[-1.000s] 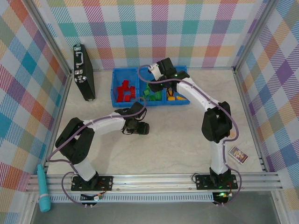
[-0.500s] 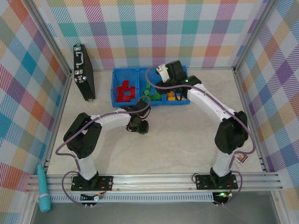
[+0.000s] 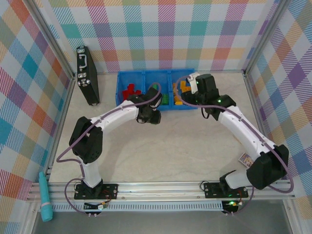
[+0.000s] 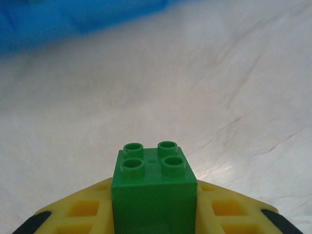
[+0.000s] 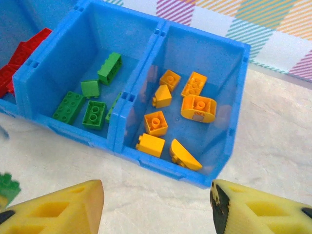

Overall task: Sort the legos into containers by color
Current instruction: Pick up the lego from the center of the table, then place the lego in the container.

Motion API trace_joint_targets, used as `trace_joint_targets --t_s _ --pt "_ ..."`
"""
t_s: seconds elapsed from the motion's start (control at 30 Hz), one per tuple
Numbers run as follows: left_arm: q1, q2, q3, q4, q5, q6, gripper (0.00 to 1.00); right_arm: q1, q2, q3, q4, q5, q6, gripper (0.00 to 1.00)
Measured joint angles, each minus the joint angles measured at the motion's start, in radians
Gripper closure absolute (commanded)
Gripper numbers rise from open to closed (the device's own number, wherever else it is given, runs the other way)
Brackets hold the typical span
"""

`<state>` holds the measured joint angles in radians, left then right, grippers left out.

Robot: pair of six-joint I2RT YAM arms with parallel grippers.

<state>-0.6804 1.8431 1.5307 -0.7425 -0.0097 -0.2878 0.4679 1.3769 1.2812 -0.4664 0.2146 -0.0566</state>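
The left gripper carries the green lego outward past the middle bin's near side next, to release it with the green legos.
In the left wrist view a green two-by-two lego (image 4: 154, 178) sits clamped between yellow fingers, with my left gripper (image 4: 154, 207) shut on it above bare table. From above, the left gripper (image 3: 149, 116) hovers just in front of the blue containers (image 3: 130, 75). My right gripper (image 5: 158, 207) is open and holds nothing, in front of the right-hand bin; from above the right gripper (image 3: 197, 97) is at the tray's right end. Red legos (image 5: 22, 56), green legos (image 5: 92, 114) and yellow-orange legos (image 5: 197, 107) each lie in their own bin.
A black case (image 3: 87, 75) lies at the back left beside the tray. A small printed card (image 3: 247, 160) rests near the right rail. A teal tool (image 3: 45, 197) lies outside the front rail at the left. Metal frame posts and plaid walls enclose the table.
My left gripper shut on the green lego on the table and carried it toward the bins. My right gripper drew back from over the bins to the right and opened wider.
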Motion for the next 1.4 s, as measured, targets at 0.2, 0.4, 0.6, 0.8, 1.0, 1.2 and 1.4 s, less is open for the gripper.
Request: trace_joint_targets --t_s 0.2,0.4,0.6,0.8,1.0,1.2,1.4 --pt "0.023 0.055 0.208 -0.012 -0.037 0.050 0.74 -0.017 -0.083 -0.090 -0.024 0.010 0.024 0.31" --pt "0.080 0.184 0.383 0.009 -0.068 0.087 0.73 -0.040 -0.132 -0.141 -0.032 0.010 0.060 0.14" --pt "0.121 0.328 0.527 0.022 -0.108 0.121 0.73 -0.043 -0.135 -0.162 -0.037 0.008 0.084 0.07" --pt "0.146 0.412 0.593 0.041 -0.135 0.129 0.68 -0.047 -0.142 -0.198 -0.034 -0.007 0.094 0.01" --pt "0.160 0.468 0.624 0.075 -0.143 0.128 0.61 -0.057 -0.138 -0.209 -0.026 -0.043 0.084 0.01" --pt "0.162 0.504 0.642 0.092 -0.142 0.128 0.52 -0.072 -0.093 -0.175 -0.013 -0.056 0.066 0.01" --pt "0.166 0.503 0.692 0.091 -0.142 0.146 0.49 -0.090 -0.079 -0.172 -0.004 -0.059 0.063 0.01"
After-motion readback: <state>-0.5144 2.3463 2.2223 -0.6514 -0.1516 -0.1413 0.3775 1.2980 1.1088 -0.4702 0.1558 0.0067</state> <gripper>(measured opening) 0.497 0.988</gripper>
